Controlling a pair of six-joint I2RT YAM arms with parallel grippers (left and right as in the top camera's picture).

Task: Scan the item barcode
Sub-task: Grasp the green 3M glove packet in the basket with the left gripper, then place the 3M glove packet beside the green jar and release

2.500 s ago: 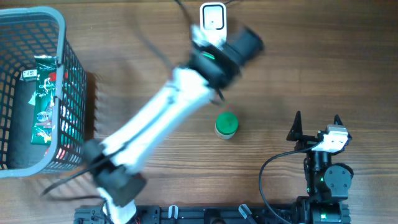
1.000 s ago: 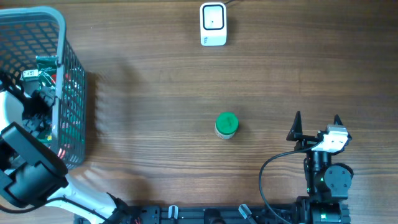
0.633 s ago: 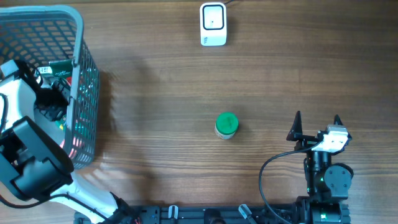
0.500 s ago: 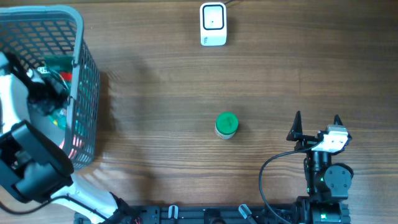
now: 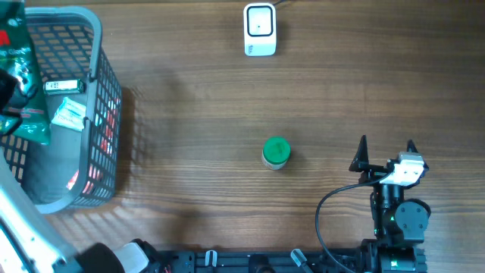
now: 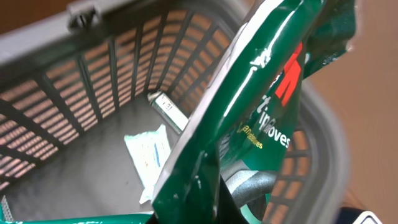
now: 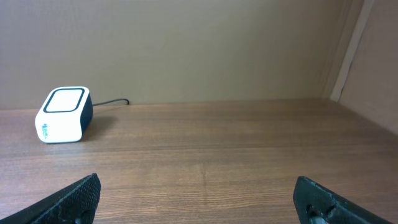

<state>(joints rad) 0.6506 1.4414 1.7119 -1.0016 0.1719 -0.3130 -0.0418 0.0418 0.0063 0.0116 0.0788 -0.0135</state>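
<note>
My left gripper swings to the right in the overhead view next, then down to release the packet on the tabletop beside the jar. That part of the tabletop is clear.
The item, a glossy green packet of work gloves with red and white print, hangs above the grey basket's left side. My left gripper is shut on its lower edge. In the left wrist view the green packet fills the centre and hides most of the left gripper; no barcode shows on it. The white scanner stands at the table's far middle, also seen as the scanner in the right wrist view. My right gripper rests open at the near right, its jaws wide with nothing between them.
A green-lidded jar stands upright mid-table, between scanner and right arm. Inside the basket lie a small white packet and a thin labelled strip. A black cable loops beside the right arm's base.
My left gripper shut on the green packet inside the basket and lifted it up and out toward the left. The basket was nudged a little to the right. The right arm stayed still.
</note>
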